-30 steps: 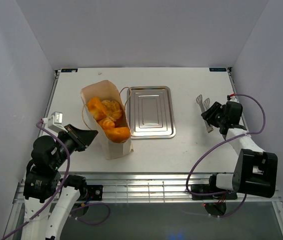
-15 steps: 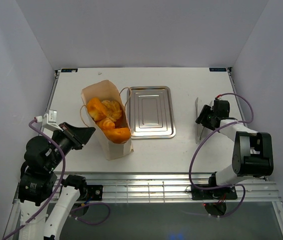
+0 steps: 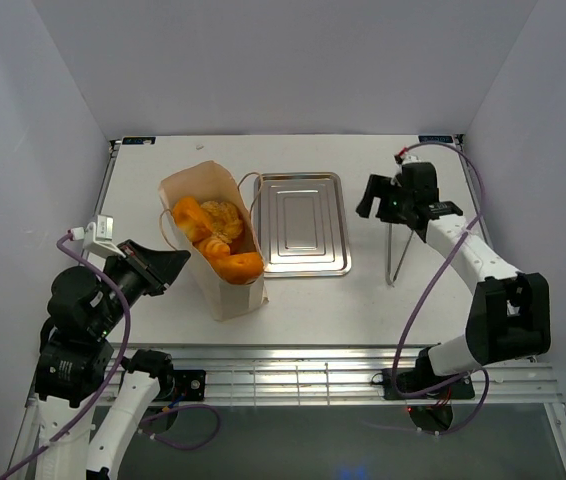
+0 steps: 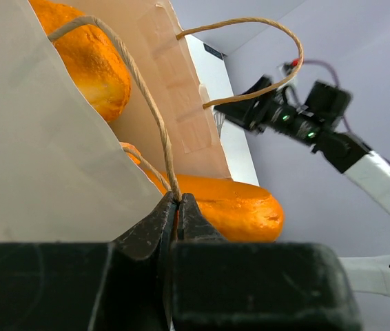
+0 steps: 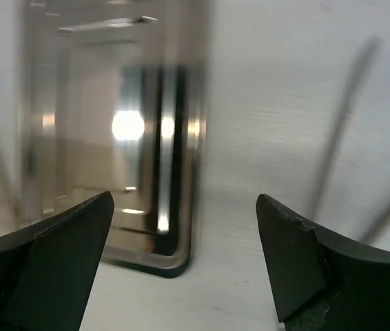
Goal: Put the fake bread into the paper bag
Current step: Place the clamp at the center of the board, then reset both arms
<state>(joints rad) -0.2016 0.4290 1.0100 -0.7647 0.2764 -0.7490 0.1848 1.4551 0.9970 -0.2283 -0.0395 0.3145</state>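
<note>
The long loaf sticks out at the near end of the paper bag, so the left gripper will next pull the bag's cord handle outward, toward the paper bag's far rim (image 3: 170,183), and let go of it.
The paper bag (image 3: 225,290) stands left of centre, tilted open. Inside it lies the fake bread (image 3: 211,228), several glossy orange pieces. A long loaf (image 4: 231,205) pokes out at the bag's near end and a rounder piece (image 4: 88,61) sits deeper in. My left gripper (image 3: 185,265) is at the bag's near left side, shut on one cord handle (image 4: 155,117) of the bag (image 4: 43,158). My right gripper (image 3: 371,197) hovers just right of the tray, open and holding nothing. In the right wrist view this gripper (image 5: 185,200) faces the tray's corner.
The silver metal tray (image 3: 268,225) lies right of the bag, with nothing in it; its rim (image 5: 174,262) shows between my right fingers. Metal tongs (image 3: 393,255) lie on the table below the right gripper, seen blurred as tongs (image 5: 340,138) in the right wrist view.
The right gripper opened wide and left the tongs lying on the table. The right arm swung away from the right edge, up and left toward the tray. The left gripper kept its hold.
</note>
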